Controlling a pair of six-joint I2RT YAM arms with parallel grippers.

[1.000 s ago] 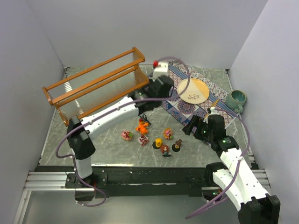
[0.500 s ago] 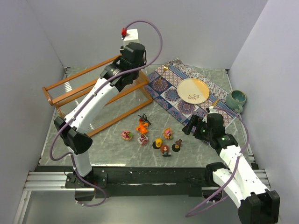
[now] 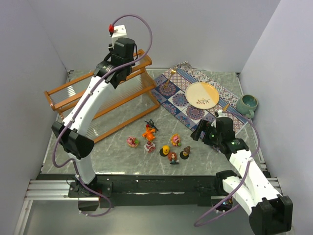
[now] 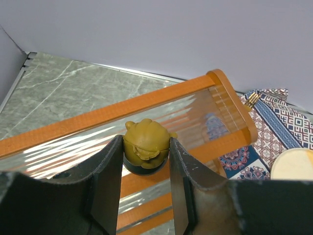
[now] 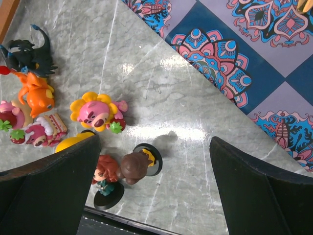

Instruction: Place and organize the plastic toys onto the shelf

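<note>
The toy comes down next with my left gripper toward the shelf's clear top panel (image 4: pixel 185 135), empty below it between the wooden rails, for release on its base.
My left gripper (image 4: pixel 145 152) is shut on an olive-yellow big-headed toy (image 4: pixel 146 137) with a round black base, held over the top rail near the right end of the shelf (image 4: pixel 98 113). From above, that gripper (image 3: pixel 108 68) hangs over the shelf (image 3: pixel 73 100) at the back left. Several plastic toys stand on the table in front: a black spiky one (image 3: pixel 150 123), an orange one (image 3: pixel 148 132), pink ones (image 3: pixel 132 142) and dolls on black bases (image 3: pixel 173 157). My right gripper (image 5: pixel 154 142) is open above a brown-haired doll (image 5: pixel 134 166), with a red-haired doll (image 5: pixel 105 176) and a pink flowery toy (image 5: pixel 93 112) beside it.
A patterned blue mat (image 3: pixel 178 100) lies at the back right with a cream plate (image 3: pixel 202 95) on it. A teal mug (image 3: pixel 247 104) stands by the right wall. Grey walls enclose the table on three sides.
My left arm has swung from the table's middle up and back to the left, and its gripper now hangs over the shelf's top. The right arm has hardly moved.
</note>
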